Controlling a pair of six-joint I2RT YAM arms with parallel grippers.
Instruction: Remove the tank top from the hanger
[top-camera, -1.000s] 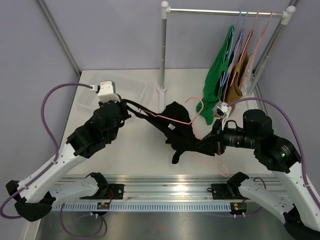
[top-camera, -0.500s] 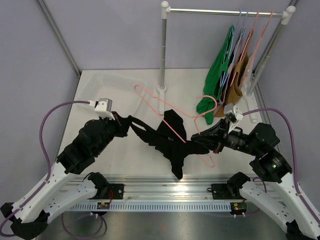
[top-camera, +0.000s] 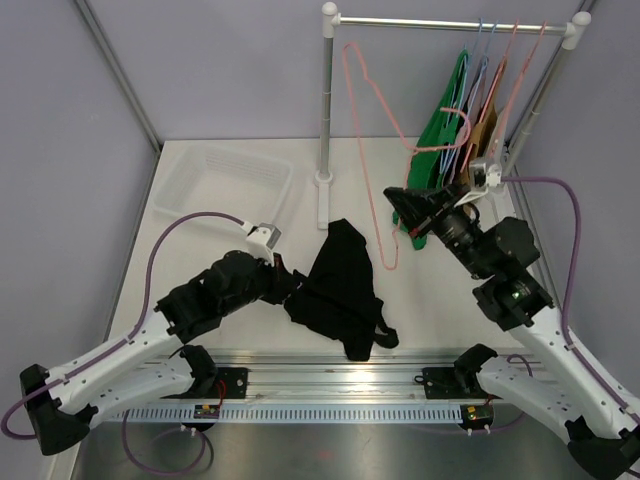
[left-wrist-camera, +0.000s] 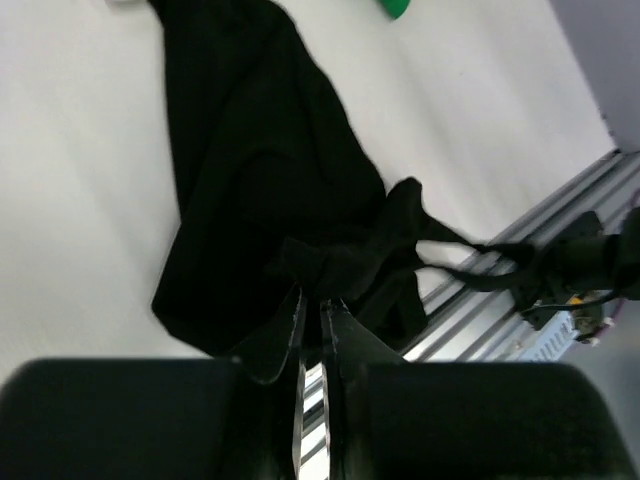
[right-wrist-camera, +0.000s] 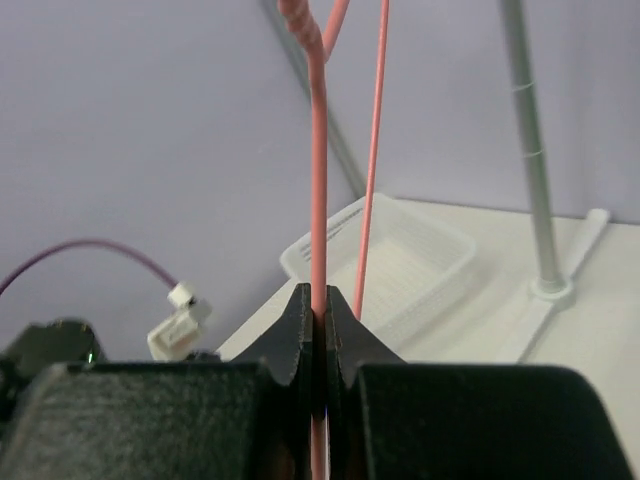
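The pink hanger (top-camera: 387, 266) is bare of the tank top, so the right gripper will turn it and carry it outward to bring its hook over the top bar of the rack.
The black tank top (top-camera: 345, 280) lies crumpled on the white table, off the hanger. It also covers the middle of the left wrist view (left-wrist-camera: 260, 150). My left gripper (top-camera: 290, 288) is at its left edge, shut on a fold of the fabric (left-wrist-camera: 312, 305). My right gripper (top-camera: 392, 203) is raised near the rack and shut on the bare pink wire hanger (top-camera: 387, 266). The hanger stands upright above the table, clear of the top. In the right wrist view the pink wire (right-wrist-camera: 318, 150) runs straight up from between the closed fingers (right-wrist-camera: 322, 295).
A clear plastic bin (top-camera: 225, 180) sits at the back left. The clothes rack's pole (top-camera: 326, 100) stands at the back centre, with a green garment (top-camera: 435, 150) and others hanging at the right. A metal rail (top-camera: 330, 385) runs along the near edge.
My right gripper has swung the pink hanger up and back toward the rack, out of the tank top. My left gripper moved right and down with the top, which has slumped onto the table.
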